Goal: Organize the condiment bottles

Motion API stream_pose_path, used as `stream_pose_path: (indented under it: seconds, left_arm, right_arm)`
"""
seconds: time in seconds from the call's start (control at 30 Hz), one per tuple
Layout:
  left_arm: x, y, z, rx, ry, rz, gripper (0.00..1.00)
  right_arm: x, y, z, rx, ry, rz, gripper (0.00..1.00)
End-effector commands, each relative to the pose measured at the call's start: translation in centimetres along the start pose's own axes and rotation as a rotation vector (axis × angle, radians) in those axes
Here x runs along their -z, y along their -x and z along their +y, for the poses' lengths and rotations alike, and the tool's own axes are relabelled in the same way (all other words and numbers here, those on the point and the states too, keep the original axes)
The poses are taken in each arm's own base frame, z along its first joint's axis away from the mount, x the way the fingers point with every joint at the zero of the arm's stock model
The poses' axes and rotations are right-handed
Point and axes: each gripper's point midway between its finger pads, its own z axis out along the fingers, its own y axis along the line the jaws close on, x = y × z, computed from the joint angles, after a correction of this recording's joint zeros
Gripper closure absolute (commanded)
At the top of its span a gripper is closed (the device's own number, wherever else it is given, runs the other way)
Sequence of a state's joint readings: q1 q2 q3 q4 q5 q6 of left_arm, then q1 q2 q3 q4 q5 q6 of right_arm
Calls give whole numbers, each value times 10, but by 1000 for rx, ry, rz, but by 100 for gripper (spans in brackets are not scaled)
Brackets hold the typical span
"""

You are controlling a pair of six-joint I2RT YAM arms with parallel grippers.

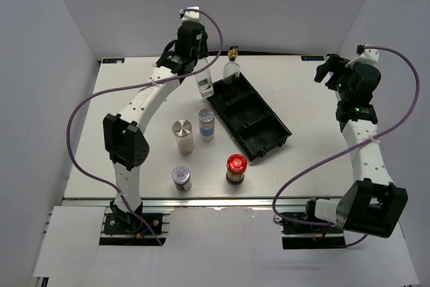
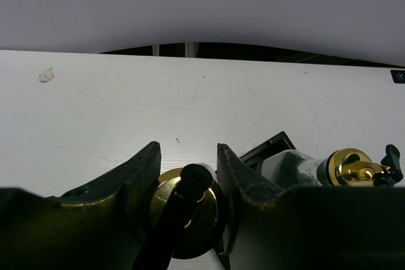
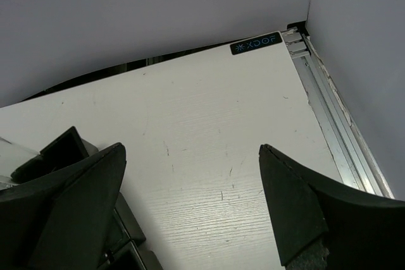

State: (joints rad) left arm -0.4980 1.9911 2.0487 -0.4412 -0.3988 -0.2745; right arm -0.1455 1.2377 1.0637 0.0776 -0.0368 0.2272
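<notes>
The far compartment's empty end (image 1: 220, 97) lies below my left gripper, to the right in the top view, so my gripper will go that way next and then down to release.
My left gripper (image 1: 195, 60) is shut on the neck of a clear glass bottle (image 1: 204, 85), held just left of the black tray (image 1: 263, 140). In the left wrist view its fingers (image 2: 144, 170) flank the bottle's gold spout (image 2: 190, 210). A second gold-spouted glass bottle (image 1: 232, 68) stands in the tray's far compartment and also shows in the left wrist view (image 2: 350, 167). A silver shaker (image 1: 183, 136), a blue-labelled shaker (image 1: 206, 124), a silver-capped jar (image 1: 181, 177) and a red-lidded dark jar (image 1: 236, 169) stand on the table. My right gripper (image 1: 329, 69) is open and empty, right of the tray.
The tray lies diagonally at centre right, its two nearer compartments holding nothing. Its corner shows in the right wrist view (image 3: 63, 150). The table's back edge and right rail (image 3: 329, 112) are close to my right gripper.
</notes>
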Motion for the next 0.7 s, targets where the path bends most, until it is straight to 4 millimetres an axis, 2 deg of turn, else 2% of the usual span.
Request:
stream_pose_path:
  seconds: [0.0,0.3,0.67]
  left_arm:
    - [29,64,-31,88,-115,-154,100]
    - [46,66,-47,66,-117,-171,100]
    - [23,52,-53,71,-61,-167,100]
  right_arm:
    - [-2,6,1,-13,16,-29,11]
    - [-3,4,-2,-24,18,-24,11]
    - [0,7,-3,-30,18,-35,11]
